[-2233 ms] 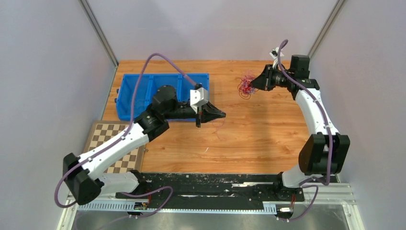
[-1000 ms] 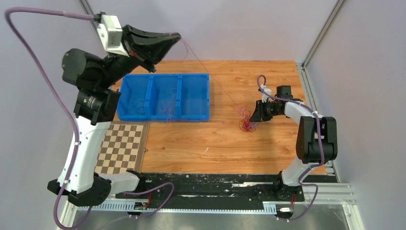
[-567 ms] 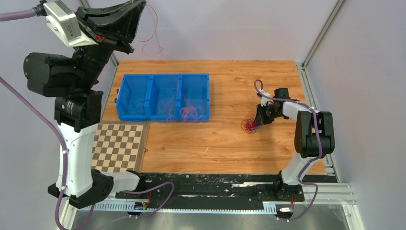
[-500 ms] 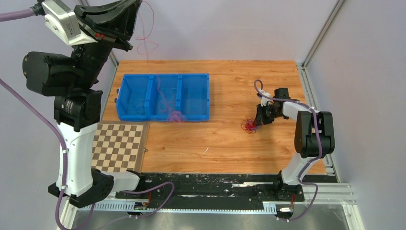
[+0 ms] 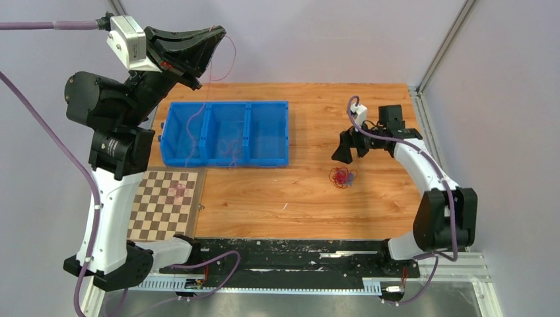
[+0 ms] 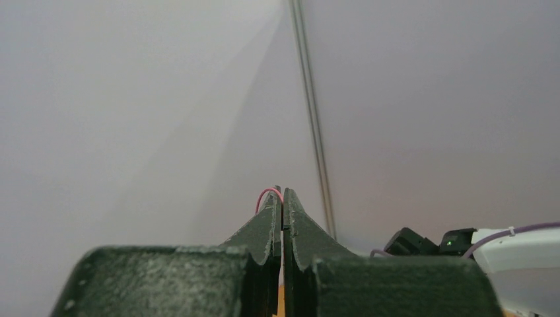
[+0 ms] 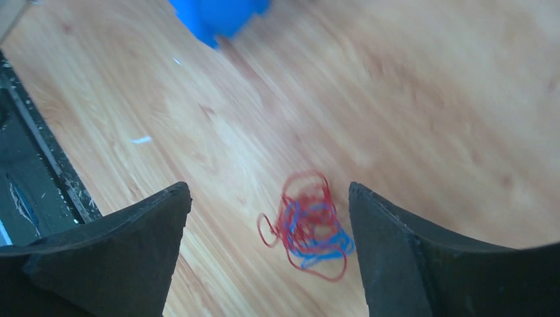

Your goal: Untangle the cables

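Observation:
The pink cable hangs over by the bin, so my open right gripper will go down toward the edge of the tangle that faces the bin, onto the pink cable's looped end.
A small tangle of red and blue cables [image 5: 342, 177] lies on the wooden table, right of centre. My right gripper [image 5: 350, 153] hovers just above and behind it, open and holding nothing. In the right wrist view the tangle [image 7: 307, 221] lies on the wood between the spread fingers of that gripper [image 7: 267, 189]. My left gripper [image 5: 216, 36] is raised high at the back left, shut on one thin pink cable [image 5: 233, 56] that hangs down towards the blue bin. In the left wrist view the pink cable [image 6: 268, 193] loops out at the tips of the closed left gripper [image 6: 282, 191].
A blue three-compartment bin [image 5: 224, 104] stands at the back left of the table, with a few thin strands [image 5: 228, 146] in it. A checkerboard [image 5: 165, 205] lies at the front left. Grey walls close in both sides and the back.
My right gripper has opened, let go of the tangle and lifted back from it. My left arm has swung back left and higher, and the pink strand still hangs from it.

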Available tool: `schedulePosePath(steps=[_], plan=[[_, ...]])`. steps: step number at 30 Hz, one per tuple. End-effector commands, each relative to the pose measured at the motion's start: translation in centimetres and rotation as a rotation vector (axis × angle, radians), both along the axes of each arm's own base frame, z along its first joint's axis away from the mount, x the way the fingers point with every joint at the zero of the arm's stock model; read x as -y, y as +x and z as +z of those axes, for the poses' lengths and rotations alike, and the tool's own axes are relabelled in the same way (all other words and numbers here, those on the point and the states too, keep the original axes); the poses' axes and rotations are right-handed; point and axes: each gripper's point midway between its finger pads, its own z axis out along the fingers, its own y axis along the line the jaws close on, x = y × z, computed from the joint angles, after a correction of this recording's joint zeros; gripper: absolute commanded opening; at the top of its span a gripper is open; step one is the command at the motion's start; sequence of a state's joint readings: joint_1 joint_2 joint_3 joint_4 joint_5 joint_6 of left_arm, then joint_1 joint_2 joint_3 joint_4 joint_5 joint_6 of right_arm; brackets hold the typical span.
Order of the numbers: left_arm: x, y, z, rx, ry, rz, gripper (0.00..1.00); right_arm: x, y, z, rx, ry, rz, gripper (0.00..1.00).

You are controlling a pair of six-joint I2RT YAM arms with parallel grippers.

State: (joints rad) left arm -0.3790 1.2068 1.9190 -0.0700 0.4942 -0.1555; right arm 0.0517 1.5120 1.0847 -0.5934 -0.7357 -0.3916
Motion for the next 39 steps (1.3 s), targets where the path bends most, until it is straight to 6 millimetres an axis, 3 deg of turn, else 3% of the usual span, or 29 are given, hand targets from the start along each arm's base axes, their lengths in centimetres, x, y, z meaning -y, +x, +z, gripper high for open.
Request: schedulePosePath(steps=[1,4,7,11,13,15,16,17,19,21,23,28,39], plan=[[0.4,-2.5,1.9,0.045,-0.053,-0.111,0.0,-4.5,-0.7,7.6,0.237,0.083,0.189,0.9],[2.0,-2.8,1.3,0.015,-0.038,-0.229,0.0,-6.5,-1.8,8.9,0.261,0.102,0.246,0.91],[3.3,-3.3,0.0,-0.053,-0.02,-0.338,0.0,-7.2,-2.4,9.1,0.256,0.118,0.263,0.91],[3.9,-2.2,-2.3,-0.114,-0.004,-0.353,0.0,-7.0,-3.1,8.2,0.254,0.108,0.275,0.91],[4.1,-1.1,-4.3,-0.151,0.021,-0.323,0.0,-6.8,-3.6,7.2,0.25,0.095,0.29,0.91],[4.4,0.3,-7.8,-0.216,0.063,-0.291,0.0,-6.5,-3.9,5.6,0.244,0.062,0.301,0.91],[4.5,1.0,-10.5,-0.268,0.095,-0.277,0.0,-6.4,-4.0,4.8,0.238,0.045,0.305,0.91],[4.3,0.7,-11.7,-0.283,0.11,-0.27,0.0,-6.2,-4.1,3.9,0.228,0.029,0.308,0.91],[4.5,2.3,-17.9,-0.403,0.162,-0.244,0.0,-5.7,-4.0,2.1,0.198,-0.013,0.301,0.9],[4.0,2.8,-21.4,-0.471,0.189,-0.2,0.0,-5.2,-3.7,0.8,0.182,-0.05,0.293,0.89],[3.1,3.4,-22.9,-0.502,0.192,-0.147,0.0,-4.7,-3.4,-0.1,0.173,-0.085,0.285,0.88],[0.6,4.4,-21.9,-0.492,0.187,-0.047,0.0,-4.6,-3.0,-1.0,0.165,-0.106,0.292,0.88],[0.0,4.2,-22.5,-0.483,0.232,-0.023,0.0,-7.2,-2.4,-3.5,0.08,-0.075,0.345,0.8]])
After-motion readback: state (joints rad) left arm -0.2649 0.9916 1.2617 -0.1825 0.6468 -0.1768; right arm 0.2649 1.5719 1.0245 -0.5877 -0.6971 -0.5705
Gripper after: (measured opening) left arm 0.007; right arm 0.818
